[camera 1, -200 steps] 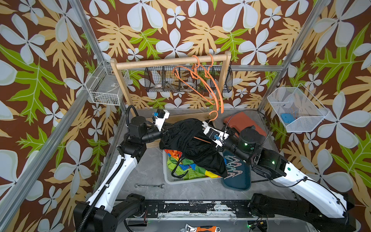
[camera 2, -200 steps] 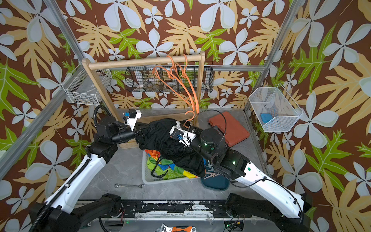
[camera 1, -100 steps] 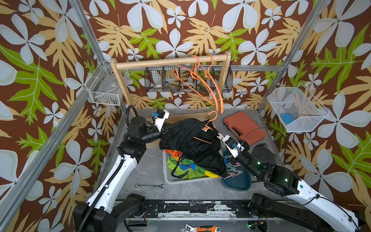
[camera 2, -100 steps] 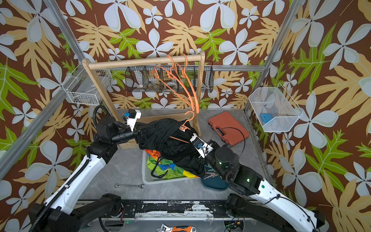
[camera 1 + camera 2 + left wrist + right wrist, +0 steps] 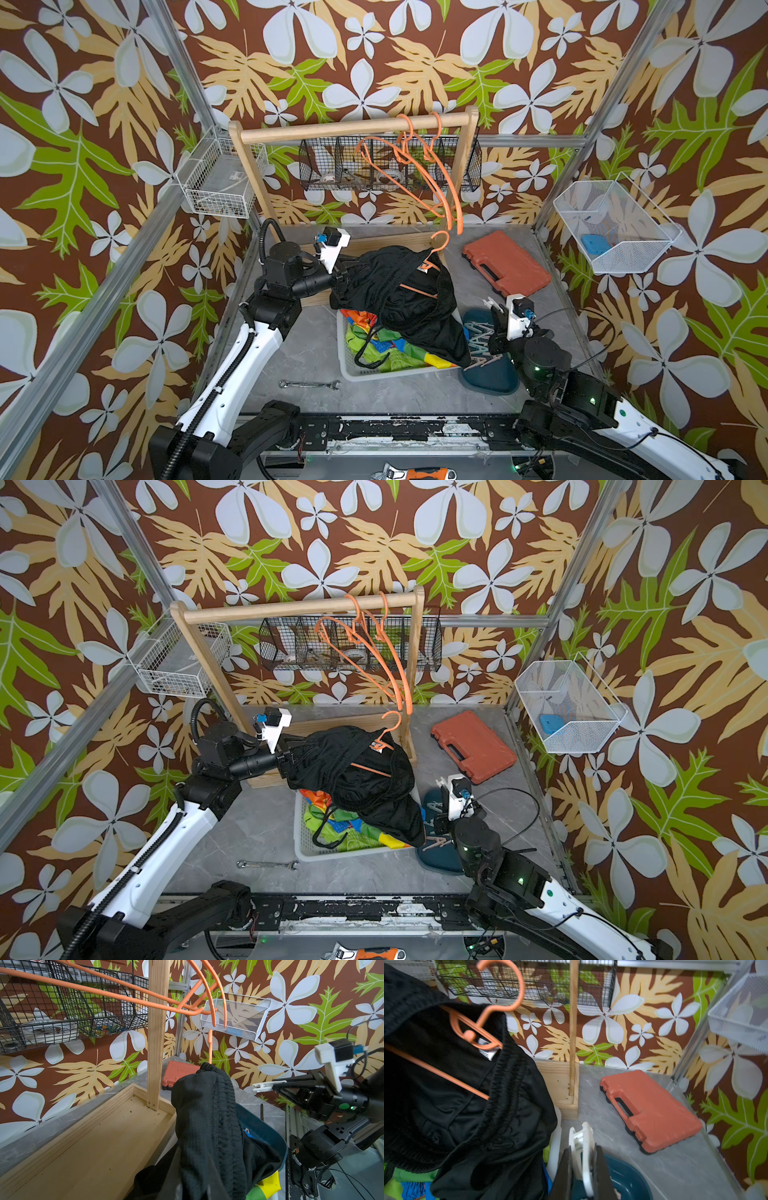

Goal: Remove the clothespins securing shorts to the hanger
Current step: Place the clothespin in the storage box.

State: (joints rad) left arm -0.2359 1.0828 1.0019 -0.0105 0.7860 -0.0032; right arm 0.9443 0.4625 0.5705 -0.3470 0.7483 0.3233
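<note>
The dark blue dish below already holds clothespins, so the right gripper should next tip downward and come down over the dish's middle [image 5: 484, 350] [image 5: 620, 1188] to release the white clothespin.
The black shorts [image 5: 399, 299] [image 5: 353, 771] hang bunched on an orange hanger [image 5: 434, 249] above a white basket [image 5: 353, 372]. My left gripper [image 5: 338, 278] [image 5: 289, 759] is shut on the shorts' left edge; in the left wrist view the cloth [image 5: 207, 1115] hides its fingers. My right gripper [image 5: 495, 311] [image 5: 581, 1149] is shut on a white clothespin [image 5: 582, 1140] [image 5: 264, 1085], apart from the shorts and above a dark blue dish [image 5: 494, 378] holding several clothespins [image 5: 478, 338]. Colour-blocked shorts [image 5: 386, 353] lie in the basket.
An orange tool case [image 5: 505, 266] lies at the back right. The wooden rack [image 5: 353, 124] carries bare orange hangers [image 5: 415, 166], with a black wire basket [image 5: 332, 166] behind. A wrench [image 5: 309, 384] lies in front of the white basket. White wire baskets [image 5: 611, 224] hang on the side walls.
My right gripper has drawn back from the black shorts to the front right with the white clothespin in it, ending above the blue dish. The left arm has stayed put.
</note>
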